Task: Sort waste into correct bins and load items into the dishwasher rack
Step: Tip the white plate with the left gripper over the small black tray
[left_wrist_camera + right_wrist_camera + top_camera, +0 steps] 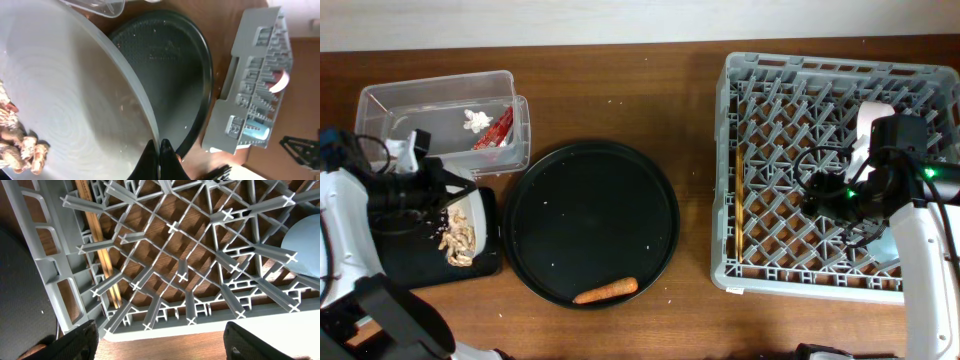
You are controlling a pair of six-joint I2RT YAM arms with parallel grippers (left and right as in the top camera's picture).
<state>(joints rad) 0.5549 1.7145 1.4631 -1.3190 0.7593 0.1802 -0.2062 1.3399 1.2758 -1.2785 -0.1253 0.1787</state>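
My left gripper needs to travel right in the overhead view, lower the plate flat onto the round black tray's middle (610, 212) (175, 90), and release it, since that spot is empty.
My left gripper (160, 150) is shut on the rim of the pale grey-white plate (65, 100), held tilted over the flat black tray (490, 262). Beige food bits (458, 240) lie on that tray, and some cling to the plate (20, 147). The clear tub (400, 105) holds the white tissue (475, 121) and red wrapper (498, 130). The orange carrot piece (606, 290) lies on the round black tray (592, 220). My right gripper (165, 345) is open and empty above the dishwasher rack (740, 170), which holds chopsticks (100, 250), the blue cup (306, 250) and the bowl (872, 120).
The round black tray sits between the bins and the rack. The rack's upright pegs (182, 270) stand right under my right gripper. The rack's front edge lies near the table's front edge.
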